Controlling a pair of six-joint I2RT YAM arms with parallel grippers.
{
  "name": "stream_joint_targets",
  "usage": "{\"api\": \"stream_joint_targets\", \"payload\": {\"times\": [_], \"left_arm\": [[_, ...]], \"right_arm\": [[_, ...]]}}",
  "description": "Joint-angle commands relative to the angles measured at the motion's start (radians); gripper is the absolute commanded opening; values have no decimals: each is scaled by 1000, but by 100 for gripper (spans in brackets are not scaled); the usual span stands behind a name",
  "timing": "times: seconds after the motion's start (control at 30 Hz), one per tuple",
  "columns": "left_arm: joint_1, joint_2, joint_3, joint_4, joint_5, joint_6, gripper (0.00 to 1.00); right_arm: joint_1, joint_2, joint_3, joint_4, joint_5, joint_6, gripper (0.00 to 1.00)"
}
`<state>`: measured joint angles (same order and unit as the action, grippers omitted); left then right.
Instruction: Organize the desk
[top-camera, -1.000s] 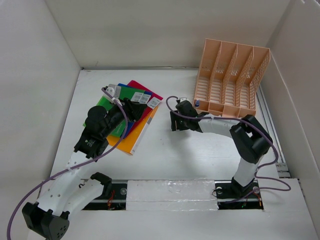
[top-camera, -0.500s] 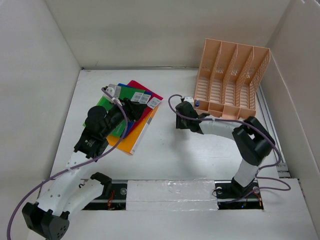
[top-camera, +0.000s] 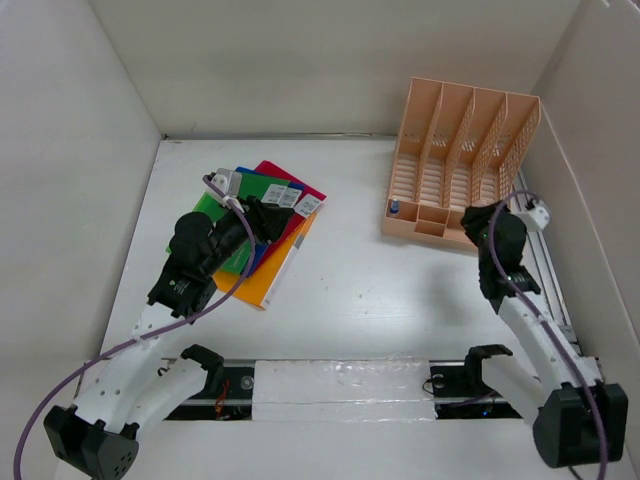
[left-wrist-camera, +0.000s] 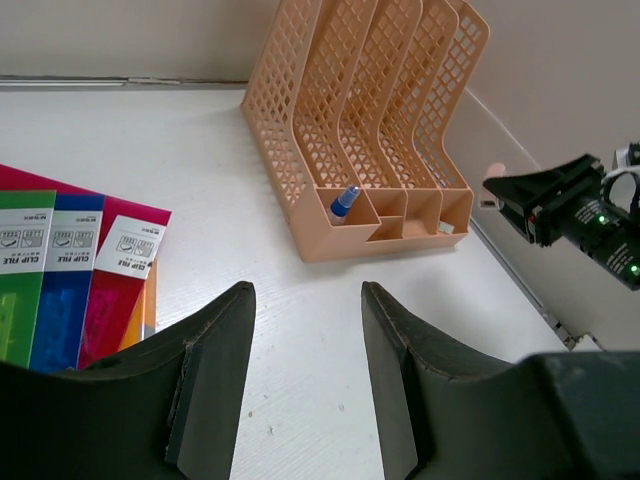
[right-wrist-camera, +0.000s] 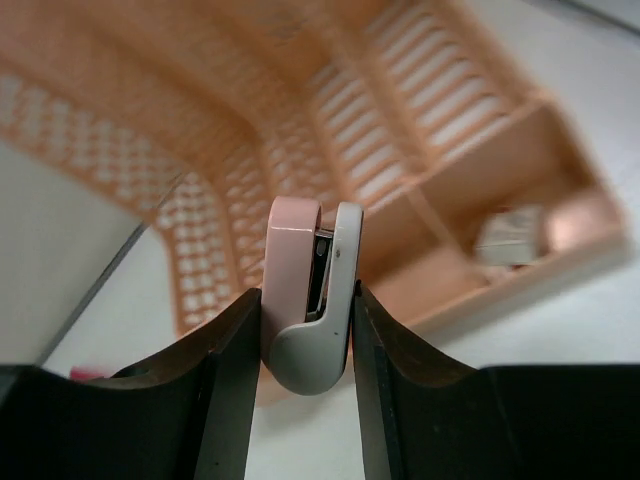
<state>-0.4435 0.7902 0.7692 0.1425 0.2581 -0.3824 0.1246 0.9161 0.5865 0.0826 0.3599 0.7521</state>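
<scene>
My right gripper holds the stapler and should turn it next. It should then carry the stapler down over the rack's end front section (right-wrist-camera: 540, 208), beside the small white item, where there is open space.
The white desk (top-camera: 350, 290) carries a fan of coloured clip files (top-camera: 285, 195) at the back left; they also show in the left wrist view (left-wrist-camera: 60, 260). My left gripper (top-camera: 262, 215) hovers over them, open and empty, with bare desk between its fingers (left-wrist-camera: 306, 295). My right gripper (top-camera: 472, 216) is shut on a small pink and white stapler (right-wrist-camera: 300, 250) and holds it just in front of the right front corner of the peach file rack (top-camera: 460, 160). The left wrist view also shows the right gripper (left-wrist-camera: 505, 187).
The rack's low front compartments hold a blue-capped item (top-camera: 394, 208) on the left and a small white item (right-wrist-camera: 510, 235) further right. White panels wall the desk on three sides. A metal rail (top-camera: 540, 250) runs along the right edge.
My right arm has swung from the desk's middle, by the rack's left front corner, over to the right side in front of the rack. The left arm has not moved.
</scene>
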Motion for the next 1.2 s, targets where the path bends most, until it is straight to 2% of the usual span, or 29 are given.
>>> {"api": "stream_joint_targets", "payload": {"times": [0.0,0.13,0.23,0.43,0.73,0.93,1.03,1.17], "left_arm": [[0,-14,27,54,18,-1,42],[0,-17,28,57,24,-3,42],[0,-22,27,57,23,-3,42],[0,-20,27,57,24,-3,42],[0,-20,28,52,15,0,42],[0,-17,28,52,15,0,42],[0,-17,28,54,15,-1,42],[0,-17,28,54,15,0,42]], "right_arm": [[-169,-63,-105,52,-89,124,24],[-357,11,-154,143,-289,167,24],[-434,85,-145,187,-396,190,23],[-506,193,-139,307,-470,243,23],[-553,309,-139,420,-547,326,26],[-562,313,-162,447,-532,360,34],[-562,306,-163,445,-521,369,42],[-562,308,-172,451,-515,386,44]]}}
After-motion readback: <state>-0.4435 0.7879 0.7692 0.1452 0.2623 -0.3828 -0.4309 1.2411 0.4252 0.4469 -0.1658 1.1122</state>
